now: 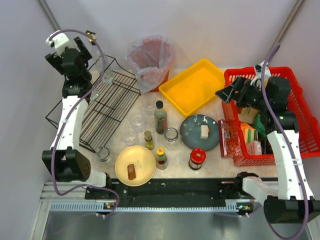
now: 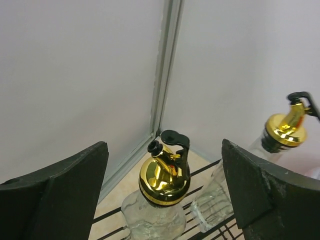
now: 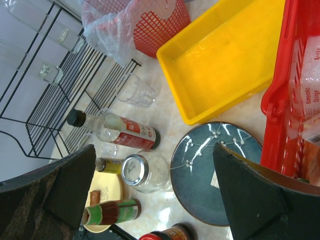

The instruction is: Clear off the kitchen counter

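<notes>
Both bottles with gold caps are standing on the rack [image 1: 111,102], so I should move my left gripper to the right in the top view and down around the black cap of the tall red-labelled bottle.
The kitchen counter [image 1: 216,161] holds a blue plate [image 1: 195,134], an open glass jar [image 1: 171,135], a tall red-labelled bottle [image 1: 160,118], two small bottles, a red-lidded jar [image 1: 197,158] and a yellow plate [image 1: 142,167]. My left gripper [image 2: 164,145] is raised at the back left and stands open around a gold-capped glass bottle [image 2: 162,182] that stands on the black wire rack [image 1: 111,102]; neither finger touches it. My right gripper [image 3: 154,147] hangs open and empty above the left edge of the red basket.
On the rack beside the bottle is a second gold-capped bottle [image 2: 284,129]. Behind stand a bagged red bin [image 1: 150,60] and a yellow tray [image 1: 197,86], with a filled red basket [image 1: 302,125] at right. Loose glasses [image 1: 137,121] stand near the rack.
</notes>
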You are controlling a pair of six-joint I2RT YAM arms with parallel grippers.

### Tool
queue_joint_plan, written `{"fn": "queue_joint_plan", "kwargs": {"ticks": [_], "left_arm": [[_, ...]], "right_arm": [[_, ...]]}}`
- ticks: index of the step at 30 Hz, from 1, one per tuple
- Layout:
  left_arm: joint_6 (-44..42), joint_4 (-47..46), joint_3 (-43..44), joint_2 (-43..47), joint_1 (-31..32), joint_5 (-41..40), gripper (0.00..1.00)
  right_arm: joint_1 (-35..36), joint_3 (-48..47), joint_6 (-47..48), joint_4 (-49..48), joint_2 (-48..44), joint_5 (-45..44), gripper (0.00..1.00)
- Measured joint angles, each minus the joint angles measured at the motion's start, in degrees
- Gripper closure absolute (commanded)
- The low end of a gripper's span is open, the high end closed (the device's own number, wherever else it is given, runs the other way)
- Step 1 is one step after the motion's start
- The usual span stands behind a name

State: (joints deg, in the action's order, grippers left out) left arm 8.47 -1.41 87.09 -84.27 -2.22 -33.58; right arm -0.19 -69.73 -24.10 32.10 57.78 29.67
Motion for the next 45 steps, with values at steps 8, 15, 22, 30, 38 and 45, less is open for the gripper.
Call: {"fn": "queue_joint_plan", "kwargs": {"ticks": [8,15,22,30,38,45], "left_arm": [[-1.40,5.22,0.96,7.61,-0.02,5.73,0.02],[-1.11,17.40,6.93,12.39,-0.02,21.05,0.02],[-1.33,22.67,5.66,16.11,0.35,50.66,0.02],[1.18,16.33,-5.64,19.50,10.25,75.87,0.02],[-2.60,16.50,-10.21,16.33,22.97,73.24,0.03],[-5.51,17.40,-16.17,13.31,29.38,63.82,0.05]], "right_arm": [[0.00,0.00,0.07,0.07,-0.44,-0.02,0.02],[0.00,-0.04,0.61,0.59,-0.46,-0.04,0.02],[0.00,-0.11,0.96,1.14,-0.46,-0.02,0.02],[0.00,-0.11,0.26,1.86,-0.48,0.46,0.03],[0.00,0.52,-0.28,1.97,-2.49,0.76,0.04],[0.00,0.87,-0.59,2.10,-3.69,0.87,0.04]]}}
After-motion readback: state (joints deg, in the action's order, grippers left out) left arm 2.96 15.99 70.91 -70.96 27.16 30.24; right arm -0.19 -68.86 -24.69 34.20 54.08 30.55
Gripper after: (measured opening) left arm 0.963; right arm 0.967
